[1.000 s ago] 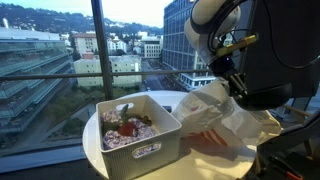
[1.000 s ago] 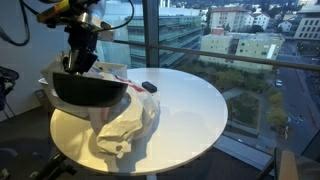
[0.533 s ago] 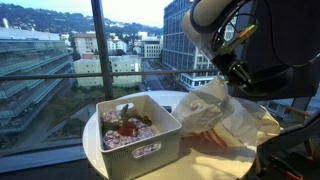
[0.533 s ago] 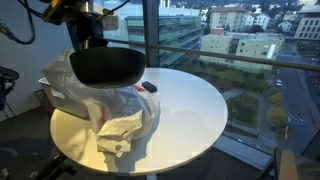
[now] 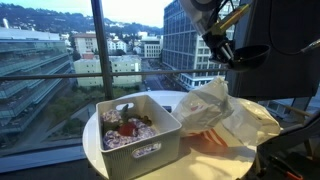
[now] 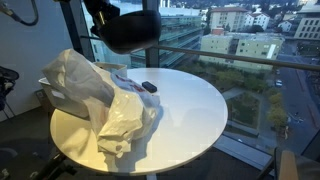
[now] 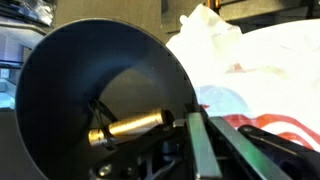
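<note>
My gripper swings over the white basket next and lowers into the basket's end by the bag to release the bowl (image 5: 247, 54), since the basket's top stands open.
My gripper (image 5: 224, 46) is shut on the rim of a black bowl (image 5: 247, 54) and holds it high above the round table (image 6: 195, 115). In an exterior view the bowl (image 6: 130, 30) hangs near the window top, the gripper (image 6: 101, 16) at its far edge. In the wrist view the bowl's dark inside (image 7: 95, 80) fills the left, with a brass-coloured cylinder (image 7: 126, 127) lying in it. The gripper (image 7: 205, 120) pinches the rim. Below lies a crumpled white plastic bag (image 5: 225, 115), also seen in an exterior view (image 6: 100, 95) and in the wrist view (image 7: 265, 70).
A white rectangular basket (image 5: 160, 148) with several small items stands on the table by the window. A small dark object (image 6: 148, 87) lies on the tabletop near the bag. Glass window and railing (image 6: 210, 52) run behind the table.
The gripper has risen with the black bowl, from just over the bag to well above it. The bag is now uncovered.
</note>
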Controlling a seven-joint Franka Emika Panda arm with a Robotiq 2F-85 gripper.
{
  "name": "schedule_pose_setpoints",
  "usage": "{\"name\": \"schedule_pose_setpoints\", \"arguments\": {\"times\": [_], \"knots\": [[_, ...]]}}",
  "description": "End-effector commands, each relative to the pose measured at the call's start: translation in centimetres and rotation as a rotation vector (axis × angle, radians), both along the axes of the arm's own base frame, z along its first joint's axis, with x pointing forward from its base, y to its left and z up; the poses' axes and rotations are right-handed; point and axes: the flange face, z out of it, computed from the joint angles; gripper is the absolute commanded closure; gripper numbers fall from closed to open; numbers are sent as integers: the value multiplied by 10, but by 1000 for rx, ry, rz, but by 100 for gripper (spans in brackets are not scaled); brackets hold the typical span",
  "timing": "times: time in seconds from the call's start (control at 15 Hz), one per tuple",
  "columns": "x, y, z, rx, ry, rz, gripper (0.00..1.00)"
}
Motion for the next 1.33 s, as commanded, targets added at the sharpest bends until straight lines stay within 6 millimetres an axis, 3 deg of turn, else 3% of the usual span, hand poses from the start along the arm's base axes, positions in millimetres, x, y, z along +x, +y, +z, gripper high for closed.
{"name": "schedule_pose_setpoints", "arguments": {"times": [0.0,0.27,0.6,0.93,1.27], "knots": [[29,16,38,82,-179,62,99],[52,50,50,176,-345,216,99],[70,106,38,371,-473,379,99],[79,157,9,586,-492,540,99],[77,196,-45,762,-376,641,99]]}}
